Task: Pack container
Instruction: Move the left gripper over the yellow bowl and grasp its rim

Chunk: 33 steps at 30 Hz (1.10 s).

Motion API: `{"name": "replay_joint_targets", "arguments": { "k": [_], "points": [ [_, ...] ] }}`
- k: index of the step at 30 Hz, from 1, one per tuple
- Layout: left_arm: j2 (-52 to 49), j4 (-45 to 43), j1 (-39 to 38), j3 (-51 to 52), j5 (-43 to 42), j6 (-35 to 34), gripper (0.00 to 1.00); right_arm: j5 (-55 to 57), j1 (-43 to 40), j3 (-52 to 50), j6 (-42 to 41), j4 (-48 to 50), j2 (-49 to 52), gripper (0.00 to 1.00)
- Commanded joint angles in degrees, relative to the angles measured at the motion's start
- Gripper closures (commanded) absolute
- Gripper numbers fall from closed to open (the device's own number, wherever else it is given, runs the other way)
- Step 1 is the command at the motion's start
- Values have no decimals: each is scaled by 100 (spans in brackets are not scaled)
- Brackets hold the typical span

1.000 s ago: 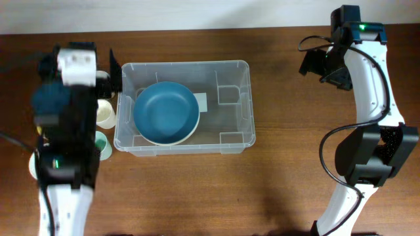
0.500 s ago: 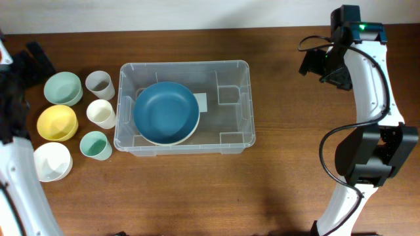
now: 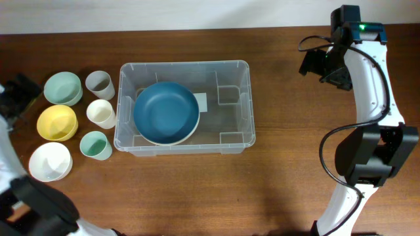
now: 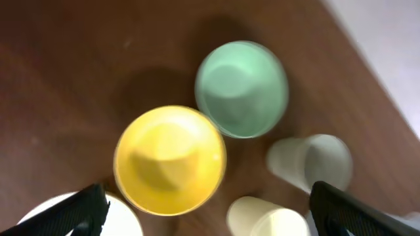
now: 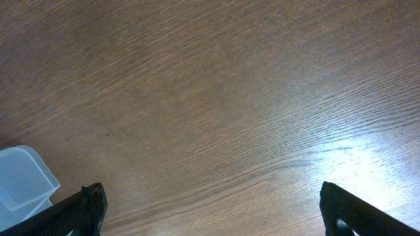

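Note:
My left gripper has open fingers and will next move down onto the yellow bowl's rim (image 3: 38,124) (image 4: 117,164) on the side away from the cups, because the bare wood there leaves room for the fingers.
The container (image 3: 237,140), a large clear bin, stands left of the table's middle with a blue bowl (image 3: 167,113) inside at its left end. My left gripper (image 3: 16,95) is at the far left edge, open and empty. In the left wrist view (image 4: 210,213) it hangs above the yellow bowl (image 4: 170,159) and green bowl (image 4: 241,88). My right gripper (image 3: 321,65) is at the back right, open and empty over bare wood (image 5: 210,213). A corner of the container (image 5: 23,177) shows at the left of that view.
Left of the container stand a green bowl (image 3: 63,88), yellow bowl (image 3: 57,122), white bowl (image 3: 50,161), grey cup (image 3: 99,83), cream cup (image 3: 102,113) and green cup (image 3: 96,145). The grey cup (image 4: 315,160) and cream cup (image 4: 266,216) also show in the left wrist view.
My left arm has swung from over the cups beside the container out to the far left edge, uncovering the bowls and cups. The right arm has not moved.

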<state>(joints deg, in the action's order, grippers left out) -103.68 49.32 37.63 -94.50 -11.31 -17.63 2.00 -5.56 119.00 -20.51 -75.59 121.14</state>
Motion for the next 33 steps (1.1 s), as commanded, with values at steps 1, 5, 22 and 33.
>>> {"name": "replay_joint_targets", "arguments": {
  "k": [1,5,22,33],
  "points": [
    [-326,70,208,-7,-181,-225,0,-4,-9,-17,37,0,-13,1],
    [-540,151,251,-4,315,-223,0,-4,-9,-17,37,0,-13,1],
    [-1458,466,214,-4,1283,752,0,-4,-9,-17,37,0,-13,1],
    [-1587,452,214,-4,1285,750,0,-4,-9,-17,37,0,-13,1]
  ]
}}
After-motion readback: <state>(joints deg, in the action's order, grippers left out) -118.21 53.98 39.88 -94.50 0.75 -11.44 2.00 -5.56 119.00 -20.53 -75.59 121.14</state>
